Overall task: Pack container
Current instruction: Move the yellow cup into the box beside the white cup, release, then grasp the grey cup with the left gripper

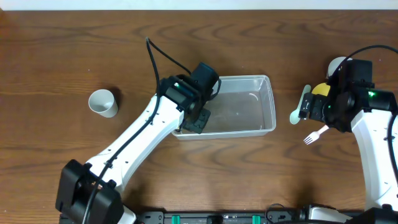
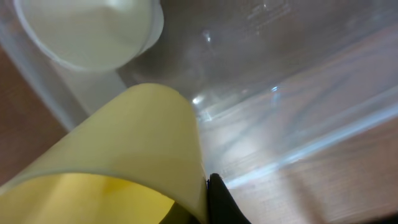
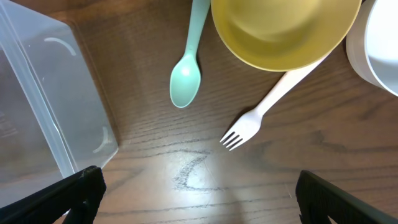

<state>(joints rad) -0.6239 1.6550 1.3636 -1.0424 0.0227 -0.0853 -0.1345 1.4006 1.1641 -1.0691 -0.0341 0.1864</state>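
The pale yellow cup [image 2: 130, 149] goes down into the container's near corner next, beside the white round cup, carried by my left gripper.
The clear plastic container [image 1: 252, 107] lies at the table's centre. My left gripper [image 1: 198, 116] hangs over its left end, shut on the rim of a pale yellow cup [image 2: 130, 149]; in the left wrist view the jaws [image 2: 200, 210] pinch the cup wall above the container's floor [image 2: 298, 93]. A white round cup or bowl [image 2: 87, 31] sits just beyond it. My right gripper [image 3: 199, 199] is open and empty, well above the table right of the container [image 3: 43, 106]; it shows in the overhead view [image 1: 320, 111].
A mint spoon [image 3: 186, 78], a white fork [image 3: 261, 115], a yellow bowl [image 3: 283, 31] and a white bowl [image 3: 379, 50] lie just ahead of my right gripper. A white cup [image 1: 103, 102] stands far left on the table.
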